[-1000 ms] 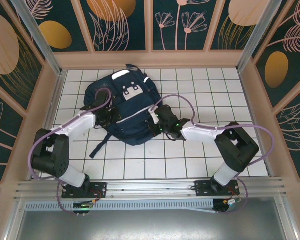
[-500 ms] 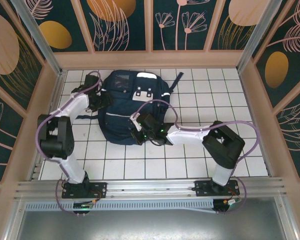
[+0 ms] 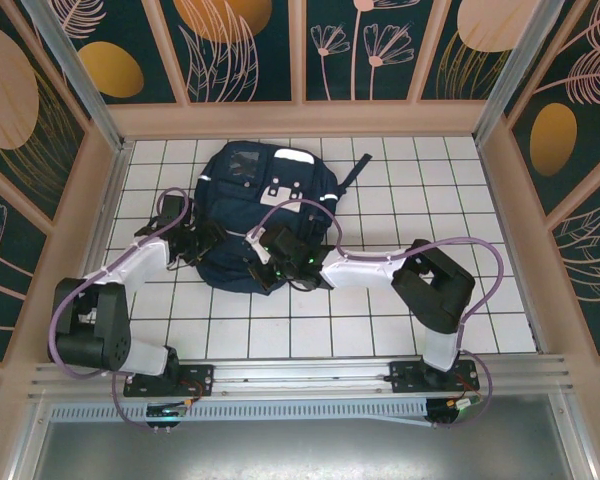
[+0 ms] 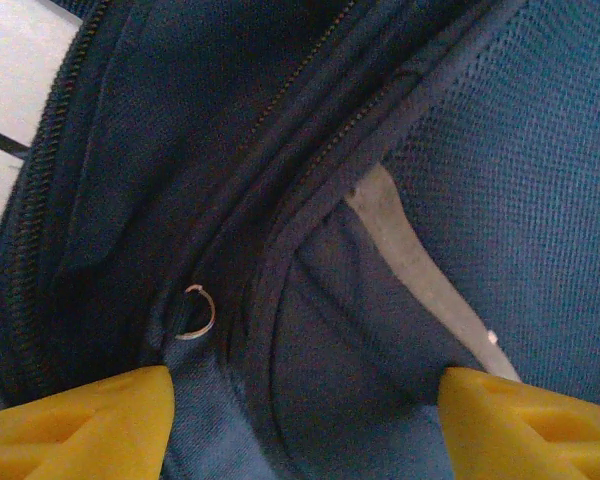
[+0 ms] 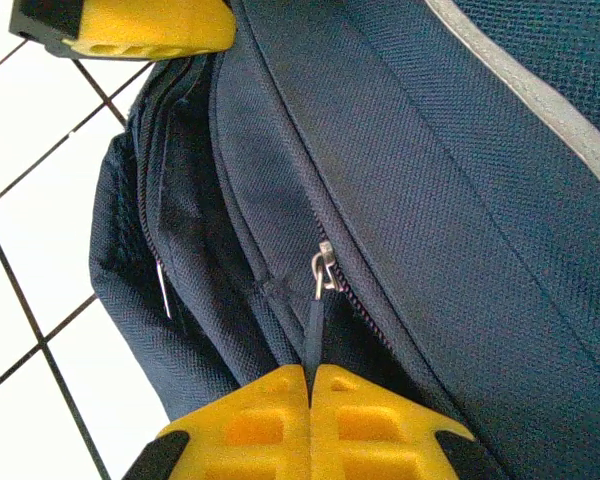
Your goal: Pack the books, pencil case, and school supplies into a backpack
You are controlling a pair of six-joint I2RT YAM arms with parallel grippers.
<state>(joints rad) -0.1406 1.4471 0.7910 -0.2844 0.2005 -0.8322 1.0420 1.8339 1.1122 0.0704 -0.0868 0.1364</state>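
My right gripper holds the pull strap [image 5: 311, 335] and should move along the zipper teeth [image 5: 372, 325] next, away from my left gripper, then let go, since the teeth run past the slider.
The navy backpack [image 3: 242, 212] lies flat on the tiled table, its white patch facing up. My right gripper [image 3: 264, 258] is at its near edge, shut on the dark zipper pull strap [image 5: 311, 335] that hangs from a metal slider [image 5: 323, 272]. My left gripper [image 3: 202, 244] is at the bag's near-left edge. In the left wrist view its yellow fingers [image 4: 75, 425] stand wide apart over the backpack [image 4: 500, 150] fabric, open, beside a small metal ring [image 4: 195, 312]. The books, pencil case and school supplies are out of view.
White tiled table [image 3: 420, 200] with bare squares right of and in front of the bag. A dark strap [image 3: 354, 170] trails from the bag's upper right. Wooden walls [image 3: 300, 118] ring the table. A yellow finger of the left gripper [image 5: 130, 25] sits close to my right gripper.
The backpack has turned and shifted slightly right. My left gripper has opened and stayed at about the same spot on the bag's left side. My right gripper has moved left, still shut on the pull.
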